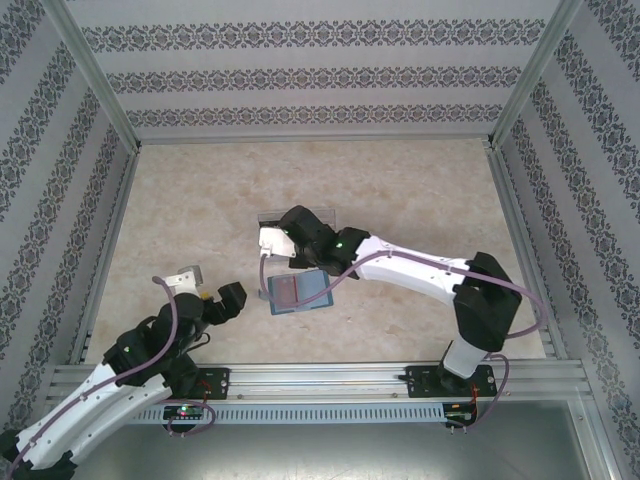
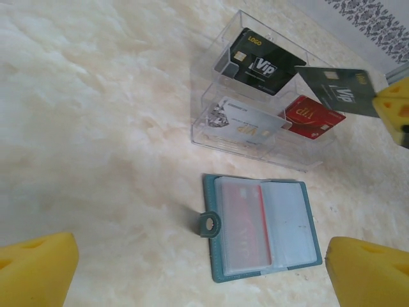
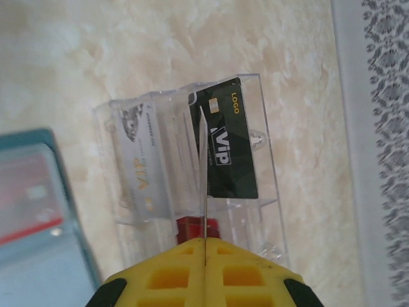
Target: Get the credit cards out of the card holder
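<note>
My right gripper will move the dark grey credit card down into the compartment with the black card [image 1: 269, 222] [image 3: 226, 144] and let go of it there, because both cards have matching print.
The teal card holder [image 2: 262, 227] lies open and flat on the table, with a red credit card [image 2: 246, 227] in its left clear sleeve; it also shows in the overhead view [image 1: 297, 292]. My left gripper [image 2: 201, 272] is off to the left of it, open wide and holding nothing, its yellow fingers [image 2: 35, 268] far apart. My right gripper [image 3: 204, 242] is shut on a dark grey credit card [image 2: 339, 89], seen edge-on from the wrist [image 3: 203, 173], above the clear tray [image 3: 268, 166]. In the overhead view the right gripper [image 1: 272, 240] is just beyond the holder.
The clear compartment tray [image 2: 211, 137] behind the holder has a black card [image 2: 259, 61], a silver card [image 2: 246, 121] and a red card [image 2: 313, 116] in it. Patterned walls and metal rails [image 1: 110, 230] enclose the marble-look table.
</note>
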Available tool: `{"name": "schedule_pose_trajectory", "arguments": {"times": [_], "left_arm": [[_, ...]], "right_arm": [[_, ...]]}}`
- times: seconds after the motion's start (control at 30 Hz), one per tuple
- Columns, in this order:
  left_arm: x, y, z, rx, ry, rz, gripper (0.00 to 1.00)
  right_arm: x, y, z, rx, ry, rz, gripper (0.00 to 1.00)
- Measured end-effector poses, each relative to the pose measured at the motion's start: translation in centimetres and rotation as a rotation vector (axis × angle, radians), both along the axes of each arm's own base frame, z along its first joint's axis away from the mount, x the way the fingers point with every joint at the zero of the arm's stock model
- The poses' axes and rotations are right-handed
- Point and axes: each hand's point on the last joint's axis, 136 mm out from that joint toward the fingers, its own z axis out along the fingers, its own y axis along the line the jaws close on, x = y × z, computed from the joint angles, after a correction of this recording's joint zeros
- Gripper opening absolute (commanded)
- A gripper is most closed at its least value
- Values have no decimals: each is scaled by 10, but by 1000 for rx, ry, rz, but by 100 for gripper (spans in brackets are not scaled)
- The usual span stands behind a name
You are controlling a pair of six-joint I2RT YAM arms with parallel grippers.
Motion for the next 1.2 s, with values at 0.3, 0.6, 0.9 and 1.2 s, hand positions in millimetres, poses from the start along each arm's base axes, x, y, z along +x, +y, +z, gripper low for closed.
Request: {"name": "schedule_pose_trajectory", "arguments": {"times": [0.3,0.6,0.9,1.2], "left_arm": [[-6,10,-6,16,16,20,100],[-6,10,-7,21,18,23,100],[-7,11,-14,36,33,23,100],[-7,11,-14,36,33,23,100]], "right_arm": [[24,7,-24,-219,-91,79,0],[36,21,-19,-228,-120,92,0],[38,24,-38,-253,-95,92,0],[42,29,-39,-235,-80,68,0]]}}
